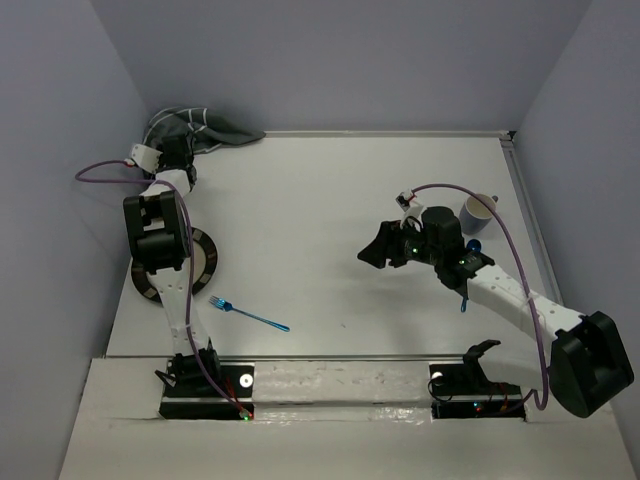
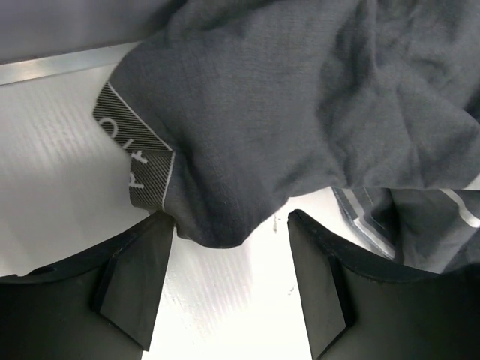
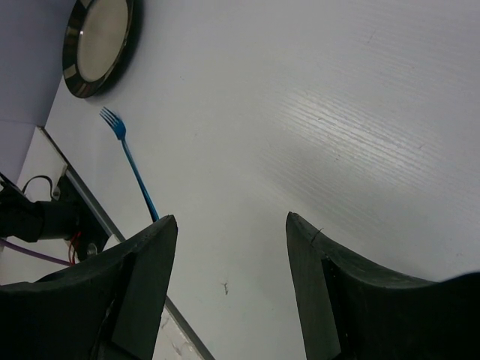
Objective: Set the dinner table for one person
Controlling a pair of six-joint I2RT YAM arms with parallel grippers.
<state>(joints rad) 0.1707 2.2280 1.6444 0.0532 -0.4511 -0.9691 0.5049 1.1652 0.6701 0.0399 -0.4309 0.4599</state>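
The cloth's tip is already between the open fingers of my left gripper. My left gripper will next move them slightly further over the cloth's near tip [image 2: 216, 222] and close.
The dinner table [image 1: 320, 190] is a large white top walled by lavender panels. A crumpled dark grey cloth with white stripes [image 1: 205, 127] lies in its far left corner. My left gripper [image 1: 190, 147] is open at the cloth's near edge. In the left wrist view the cloth [image 2: 300, 105] hangs down to the gap between the open fingers [image 2: 229, 225], not pinched. A dark-rimmed plate [image 1: 203, 255] lies at the left, partly under my left arm. A blue fork [image 1: 248, 313] lies in front of it. My right gripper [image 1: 376, 250] is open and empty above mid-table.
A white mug [image 1: 477, 212] stands at the right behind my right arm. A small blue item [image 1: 465, 298] shows under that arm. The right wrist view shows the plate [image 3: 97, 41], the fork [image 3: 135, 169] and the table's front edge [image 3: 82, 199].
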